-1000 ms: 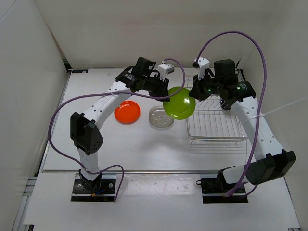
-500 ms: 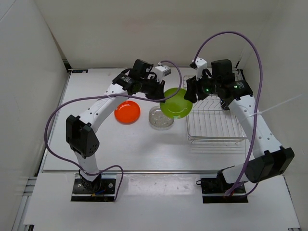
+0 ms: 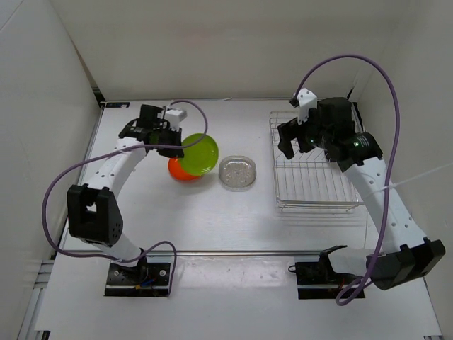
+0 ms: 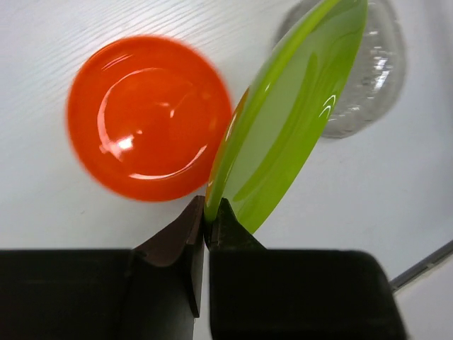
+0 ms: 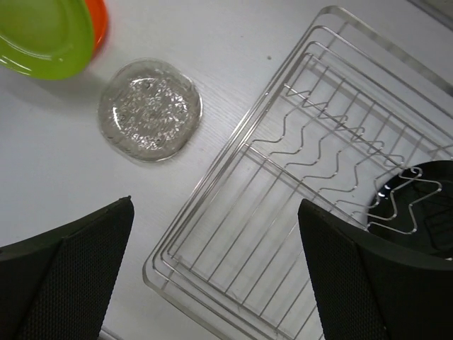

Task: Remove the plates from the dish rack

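The lime green plate in the left gripper hangs off-center, so the left gripper should next shift to the left in the top view, lower the plate onto the orange plate [image 3: 182,171] [image 4: 141,117] and then release it.
My left gripper [image 3: 175,146] [image 4: 206,212] is shut on the rim of the lime green plate [image 3: 197,154] [image 4: 290,113]. It holds that plate tilted just above the orange plate [image 3: 182,171] [image 4: 141,117], which lies flat on the table. The clear plate [image 3: 237,172] [image 5: 150,108] lies flat between them and the dish rack [image 3: 311,185] [image 5: 283,234]. My right gripper [image 3: 296,141] [image 5: 214,205] hangs open over the rack's left side with nothing in it. A black plate [image 5: 425,205] sits at the rack's far end, seen only in the right wrist view.
White walls stand close on the left, the back and the right of the white table [image 3: 212,219]. Purple cables [image 3: 340,60] loop above both arms. The rack stands at the table's right side.
The right gripper let go of the green plate, opened wide and drew back over the rack. The left arm carried the plate leftward to above the orange plate.
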Robot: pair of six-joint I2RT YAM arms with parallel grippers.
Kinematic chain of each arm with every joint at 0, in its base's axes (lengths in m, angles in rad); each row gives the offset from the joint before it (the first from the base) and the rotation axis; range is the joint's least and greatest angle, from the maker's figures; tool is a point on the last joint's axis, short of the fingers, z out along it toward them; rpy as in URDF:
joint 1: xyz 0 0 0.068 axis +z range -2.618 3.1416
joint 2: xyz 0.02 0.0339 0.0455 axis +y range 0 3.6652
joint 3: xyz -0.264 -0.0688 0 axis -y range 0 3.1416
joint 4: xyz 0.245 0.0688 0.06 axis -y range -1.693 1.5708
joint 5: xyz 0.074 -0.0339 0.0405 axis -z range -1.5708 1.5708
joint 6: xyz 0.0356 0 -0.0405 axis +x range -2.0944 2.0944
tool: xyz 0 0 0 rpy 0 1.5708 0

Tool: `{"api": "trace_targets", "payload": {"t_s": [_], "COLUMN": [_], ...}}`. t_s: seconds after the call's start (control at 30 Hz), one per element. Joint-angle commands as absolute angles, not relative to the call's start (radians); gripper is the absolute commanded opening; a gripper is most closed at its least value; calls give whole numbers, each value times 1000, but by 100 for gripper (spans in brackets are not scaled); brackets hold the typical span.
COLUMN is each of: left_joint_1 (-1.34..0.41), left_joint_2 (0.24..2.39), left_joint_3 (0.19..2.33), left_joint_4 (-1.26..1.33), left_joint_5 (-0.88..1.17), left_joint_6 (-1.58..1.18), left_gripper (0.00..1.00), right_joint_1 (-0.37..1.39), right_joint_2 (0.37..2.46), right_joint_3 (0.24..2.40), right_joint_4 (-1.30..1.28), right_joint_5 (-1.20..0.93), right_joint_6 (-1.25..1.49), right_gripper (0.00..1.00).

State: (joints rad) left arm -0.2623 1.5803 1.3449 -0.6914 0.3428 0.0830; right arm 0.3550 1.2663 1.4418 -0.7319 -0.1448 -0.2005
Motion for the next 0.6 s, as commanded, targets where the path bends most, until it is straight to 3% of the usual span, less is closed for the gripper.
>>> {"api": "trace_targets", "payload": {"t_s": [0.0, 0.57], "left_joint_1": [-166, 35], "left_joint_2": [1555, 1890], "left_joint_3": [1322, 1471], "left_joint_4": [-667, -649], "left_joint_5": [454, 626], "left_joint_6": [126, 156], "left_gripper": [11, 11], "right_joint_1": [357, 357], "right_joint_2": [1209, 1160], "right_joint_3": [1408, 1333], "right_joint_4": [-667, -658], "right_joint_5": [-71, -58], "right_joint_6": [-235, -262], "right_gripper": [100, 100]}}
